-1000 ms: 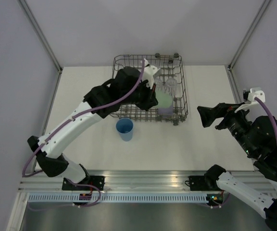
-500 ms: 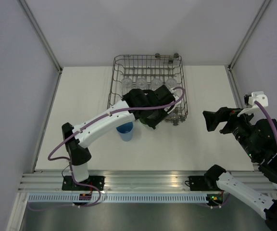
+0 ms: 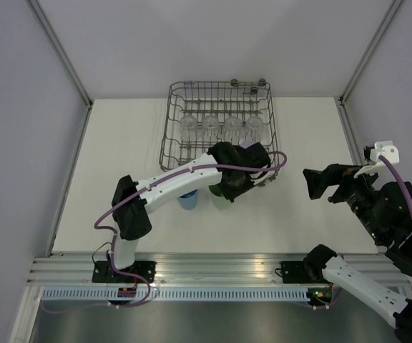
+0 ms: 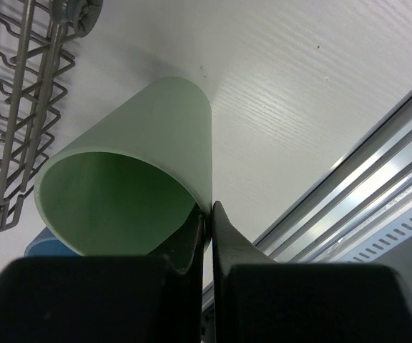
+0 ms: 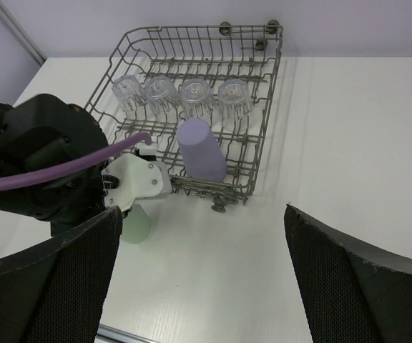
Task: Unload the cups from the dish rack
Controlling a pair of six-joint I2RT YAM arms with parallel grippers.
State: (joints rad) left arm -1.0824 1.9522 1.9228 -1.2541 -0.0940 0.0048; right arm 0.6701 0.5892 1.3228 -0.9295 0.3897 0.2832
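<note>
The green cup (image 4: 141,164) is clear of the rack, and the tabletop is below my left gripper beside the blue cup. My left gripper needs to lower the cup onto the tabletop next and let go of its rim.
The grey wire dish rack (image 3: 172,128) stands at the back middle of the table. Several clear glasses (image 3: 210,123) sit in a row inside it, and the lilac-purple cup (image 5: 200,150) lies in its front part. My left gripper (image 4: 207,214) is shut on the rim of the green cup (image 4: 141,164), one finger inside and one outside. It holds the cup upright just in front of the rack (image 3: 221,198), at or just above the table. The blue cup (image 3: 187,200) stands next to it, partly under my arm. My right gripper (image 5: 206,279) is open and empty, right of the rack.
The rack's front right foot (image 5: 219,207) sticks out near the green cup (image 5: 136,223). An aluminium rail (image 3: 213,268) runs along the table's near edge. Grey walls and slanted frame posts (image 3: 63,61) close in the back and sides.
My left gripper has lifted the green cup out of the rack and brought it down in front, beside the blue cup. The right arm has drifted slightly right.
</note>
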